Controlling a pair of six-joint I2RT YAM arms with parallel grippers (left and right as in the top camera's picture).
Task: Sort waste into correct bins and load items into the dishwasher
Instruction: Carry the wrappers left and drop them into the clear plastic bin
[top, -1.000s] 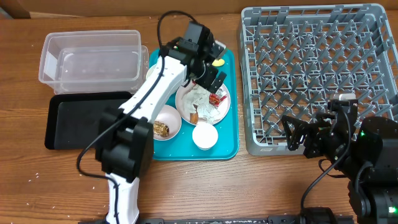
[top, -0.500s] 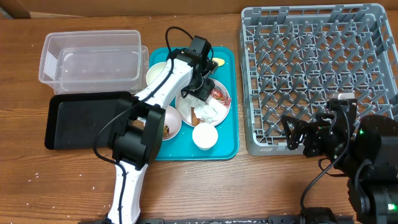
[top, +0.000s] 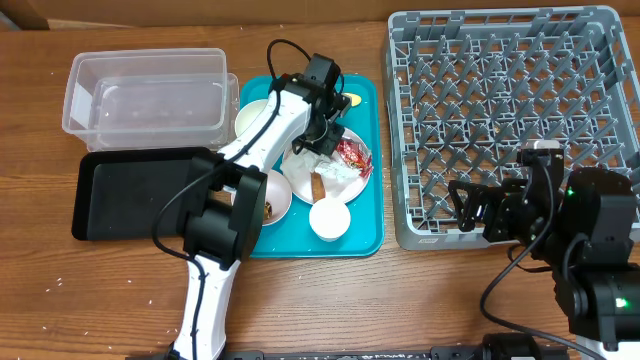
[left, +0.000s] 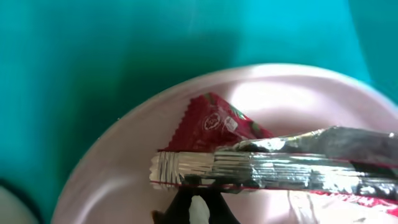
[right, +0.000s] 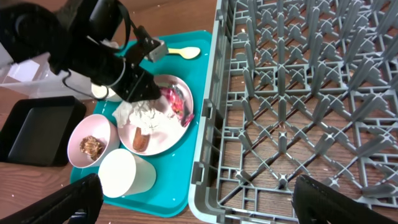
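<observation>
The clear tub (top: 149, 97) is open and empty for the wrapper. My left gripper should lift off the plate next, swing left and outward over the tub and let go from above.
My left gripper (top: 326, 138) is down over the round white plate (top: 352, 183), shut on the edge of the red snack wrapper (top: 352, 155). In the left wrist view the dark fingertips (left: 186, 202) pinch the wrapper's (left: 217, 121) crimped silver seam just above the plate (left: 118, 174). A crumpled white napkin (top: 335, 172) and a brown food scrap (top: 315, 187) lie on the same plate. A bowl (top: 280, 205) with brown scraps, a small white cup (top: 330, 218) and a yellow spoon (top: 352, 100) share the teal tray (top: 368, 235). My right gripper (top: 472, 212) stands open at the grey dish rack's (top: 510, 120) near-left corner.
The clear tub (top: 145, 95) sits at the back left, with the black tray (top: 120, 195) in front of it. A second white bowl (top: 252, 118) is partly hidden under my left arm. In the right wrist view, the cup (right: 127, 174) stands near the rack's corner (right: 205, 186).
My left gripper dropped onto the plate and went from open to shut on the wrapper's edge. The right arm shifted slightly and stayed open.
</observation>
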